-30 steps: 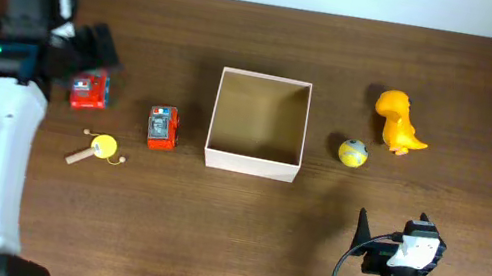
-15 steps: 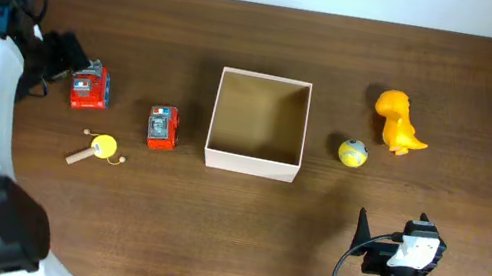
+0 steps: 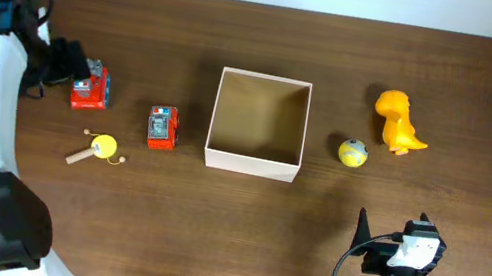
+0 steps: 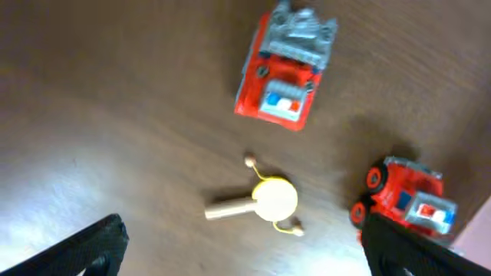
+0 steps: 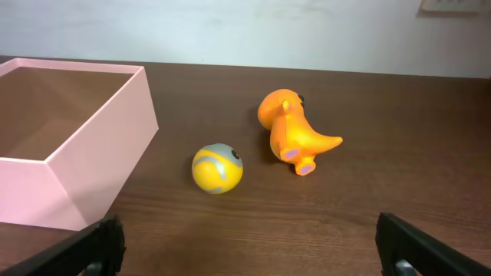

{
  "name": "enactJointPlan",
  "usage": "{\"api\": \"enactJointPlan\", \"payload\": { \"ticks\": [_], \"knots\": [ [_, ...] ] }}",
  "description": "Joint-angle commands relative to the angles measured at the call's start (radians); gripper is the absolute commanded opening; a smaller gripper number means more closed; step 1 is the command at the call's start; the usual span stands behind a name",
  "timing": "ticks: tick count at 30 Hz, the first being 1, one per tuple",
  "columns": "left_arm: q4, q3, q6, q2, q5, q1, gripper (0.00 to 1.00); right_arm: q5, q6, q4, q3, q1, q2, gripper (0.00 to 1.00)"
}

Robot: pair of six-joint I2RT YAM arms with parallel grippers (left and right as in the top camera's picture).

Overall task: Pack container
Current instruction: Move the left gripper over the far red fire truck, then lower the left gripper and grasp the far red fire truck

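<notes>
The red truck beyond the rattle point(image 3: 101, 145) lies at an angle, so my left gripper will first turn a little to line up and get down to the truck's grey end point(image 3: 94, 69).
The container point(image 3: 251, 166) is a square white-walled box with a tan inside, at the table's middle; it also shows in the right wrist view point(image 5: 92, 146). My left gripper point(image 3: 61, 62) is open and empty, just left of a red toy fire truck point(image 3: 89, 88). A second red truck point(image 3: 162, 127) and a yellow rattle point(image 3: 101, 145) lie nearby. In the left wrist view, my left gripper point(image 4: 249, 253) hangs above the rattle point(image 4: 265, 199), with two trucks point(image 4: 285, 73) point(image 4: 403, 203) around it. My right gripper point(image 3: 392, 222) point(image 5: 253, 261) is open and empty, near the front edge.
A yellow ball point(image 3: 353, 153) point(image 5: 217, 169) lies right of the container. An orange dinosaur point(image 3: 399, 121) point(image 5: 291, 130) stands behind and to the right of the ball. The left arm's white links run down the table's left side.
The left arm has swung left and its gripper has shifted a little left and down, beside the left red truck. The right arm and all the toys have not moved.
</notes>
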Motion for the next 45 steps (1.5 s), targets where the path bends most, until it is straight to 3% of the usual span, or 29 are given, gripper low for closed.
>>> {"api": "enactJointPlan", "payload": {
  "ticks": [1,8,13,19,27,45],
  "knots": [
    [0.053,-0.009,0.253,0.058,-0.032,-0.018,0.99,-0.013,-0.007,0.000,-0.007,0.005,-0.010,0.99],
    [0.142,-0.009,0.257,0.201,-0.038,-0.009,0.99,-0.013,-0.007,0.000,-0.007,0.005,-0.010,0.99],
    [0.184,-0.009,0.196,0.278,-0.019,-0.009,0.99,-0.013,-0.007,0.000,-0.007,0.005,-0.010,0.99],
    [0.221,-0.009,0.193,0.299,0.037,-0.010,0.99,-0.013,-0.007,-0.001,-0.007,0.005,-0.010,0.99],
    [0.244,-0.009,0.064,0.299,0.050,-0.021,1.00,-0.013,-0.007,0.000,-0.007,0.005,-0.010,0.99],
    [0.281,-0.009,0.080,0.394,-0.003,-0.035,0.99,-0.013,-0.007,0.000,-0.007,0.005,-0.010,0.99]
  ]
}}
